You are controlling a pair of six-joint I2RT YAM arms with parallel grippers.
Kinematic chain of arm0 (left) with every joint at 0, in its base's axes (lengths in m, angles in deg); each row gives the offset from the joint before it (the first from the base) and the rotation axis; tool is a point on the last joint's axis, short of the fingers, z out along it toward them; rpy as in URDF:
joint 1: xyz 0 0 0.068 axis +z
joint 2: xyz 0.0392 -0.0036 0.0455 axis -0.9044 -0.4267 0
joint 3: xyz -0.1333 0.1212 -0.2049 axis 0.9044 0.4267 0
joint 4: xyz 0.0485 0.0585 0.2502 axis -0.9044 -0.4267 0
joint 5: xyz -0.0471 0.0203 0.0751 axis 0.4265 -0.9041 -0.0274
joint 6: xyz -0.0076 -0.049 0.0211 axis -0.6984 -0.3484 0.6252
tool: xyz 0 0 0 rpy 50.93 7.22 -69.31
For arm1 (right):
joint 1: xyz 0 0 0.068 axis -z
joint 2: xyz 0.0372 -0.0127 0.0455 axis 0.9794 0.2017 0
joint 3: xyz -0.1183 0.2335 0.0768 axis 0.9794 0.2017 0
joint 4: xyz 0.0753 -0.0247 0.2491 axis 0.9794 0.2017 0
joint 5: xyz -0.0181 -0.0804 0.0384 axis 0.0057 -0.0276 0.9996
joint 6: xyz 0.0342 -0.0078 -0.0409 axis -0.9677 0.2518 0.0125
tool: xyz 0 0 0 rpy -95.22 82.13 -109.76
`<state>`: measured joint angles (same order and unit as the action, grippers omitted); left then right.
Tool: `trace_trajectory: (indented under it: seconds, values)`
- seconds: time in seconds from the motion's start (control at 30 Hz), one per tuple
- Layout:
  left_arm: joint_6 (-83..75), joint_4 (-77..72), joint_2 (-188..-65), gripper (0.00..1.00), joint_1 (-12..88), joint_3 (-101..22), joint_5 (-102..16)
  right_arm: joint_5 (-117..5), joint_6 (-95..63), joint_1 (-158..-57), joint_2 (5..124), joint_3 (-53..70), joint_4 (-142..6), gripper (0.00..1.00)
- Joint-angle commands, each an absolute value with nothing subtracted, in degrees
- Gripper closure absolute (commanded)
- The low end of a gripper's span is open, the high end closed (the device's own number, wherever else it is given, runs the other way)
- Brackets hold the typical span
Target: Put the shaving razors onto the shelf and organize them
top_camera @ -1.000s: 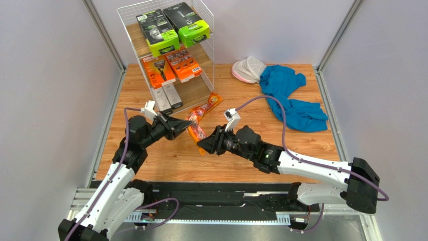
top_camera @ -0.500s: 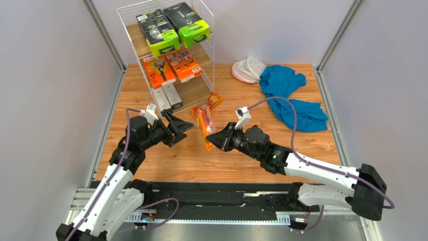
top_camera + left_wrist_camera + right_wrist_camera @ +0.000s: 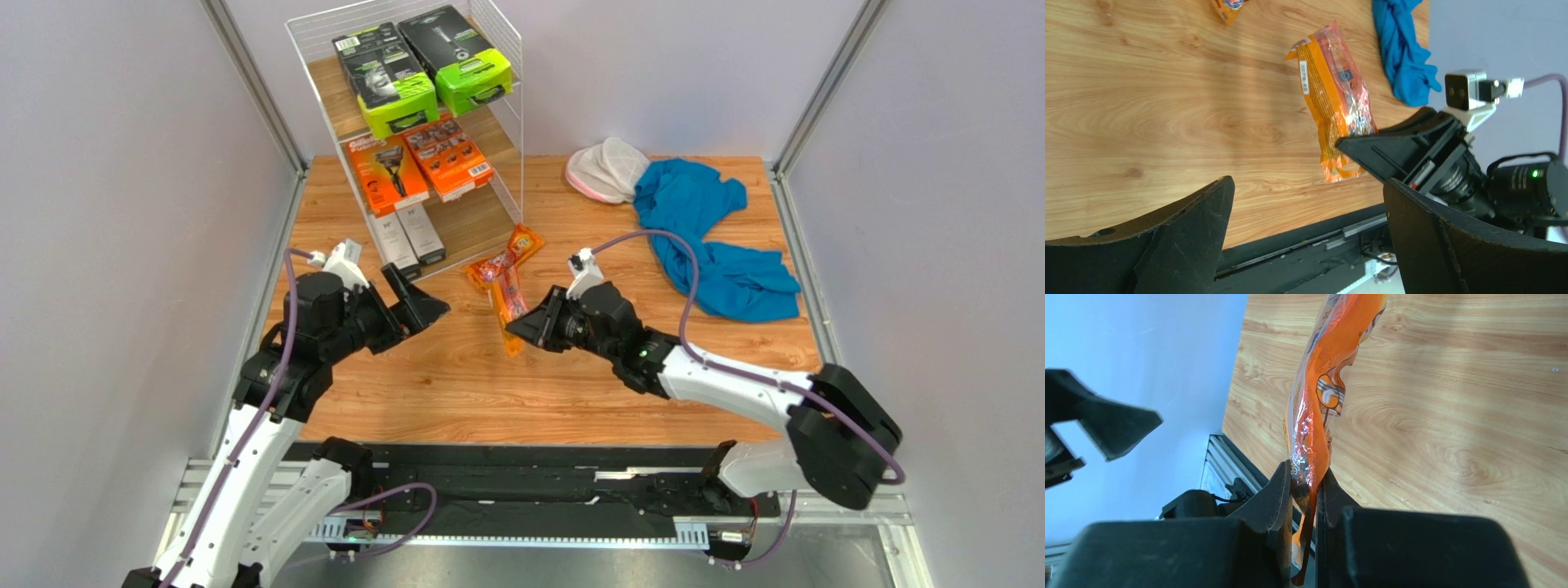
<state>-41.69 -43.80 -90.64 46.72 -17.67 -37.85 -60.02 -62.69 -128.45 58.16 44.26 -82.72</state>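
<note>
The space beside the slim boxes is empty, so the robot's right gripper should next carry the pack outward onto the bare wood of the shelf's bottom level (image 3: 469, 230) and release it there.
My right gripper (image 3: 518, 333) is shut on the lower end of a narrow orange blister pack (image 3: 501, 294), one of the shaving razors, and holds it tilted above the table; the wrist view shows the pack (image 3: 1321, 398) pinched between the jaws. A second orange blister pack (image 3: 523, 248) lies on the table by the shelf (image 3: 509, 116). My left gripper (image 3: 421, 321) stands wide open and empty left of the held pack (image 3: 1333, 104). The shelf carries two black-and-green packs (image 3: 423, 67) on top and two orange boxes (image 3: 417, 165) on the middle tier.
Two slim grey-white boxes (image 3: 407, 237) stand on the shelf's bottom tier. A blue cloth (image 3: 711, 233) and a white mesh item (image 3: 607, 169) lie at the back right. Metal rails run along both table sides.
My left gripper has let go of the orange blister pack, opened wide and drawn back to the left. My right gripper has closed on the pack's lower end and carried it slightly right.
</note>
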Motion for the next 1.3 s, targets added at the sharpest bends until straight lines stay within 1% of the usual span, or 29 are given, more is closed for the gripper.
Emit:
trace_trajectory:
  seconds: [0.0, 0.17, 0.23, 0.5, 0.63, 0.73, 1.0, 1.2, 1.27]
  values:
    - [-35.98, -49.60, -90.27, 0.01, 46.64, -18.83, -40.65, -52.97, -64.30, -125.92, 65.17, 36.10, -91.10, 1.00]
    - [-35.10, -50.12, -89.13, 0.01, 46.64, -17.69, -40.56, -46.55, -66.05, -123.28, 77.19, 25.74, -94.79, 1.00]
    - [-34.75, -50.83, -88.60, 0.01, 46.64, -17.60, -40.56, -45.14, -68.07, -122.05, 80.55, 23.53, -96.81, 1.00]
    - [-33.61, -52.32, -85.18, 0.01, 46.64, -17.69, -40.12, -42.06, -77.30, -119.14, 98.20, 12.98, -106.73, 1.00]
    - [-32.47, -53.55, -84.73, 0.01, 46.64, -17.69, -39.86, -40.22, -79.15, -118.70, 105.41, 3.33, -106.93, 1.00]
    - [-31.94, -54.61, -84.21, 0.01, 46.64, -17.51, -40.38, -41.09, -79.86, -118.44, 108.07, -0.11, -106.23, 1.00]
    - [-31.94, -54.43, -82.98, 0.01, 46.64, -15.84, -39.24, -43.81, -81.17, -117.03, 111.50, -3.89, -104.12, 1.00]
    - [-32.38, -53.73, -81.92, 0.01, 46.64, -13.03, -38.36, -44.17, -82.41, -116.51, 117.47, -10.31, -100.96, 0.97]
    - [-32.47, -53.82, -81.31, 0.01, 46.64, -12.24, -38.63, -44.78, -82.75, -116.24, 118.36, -11.37, -99.03, 0.94]
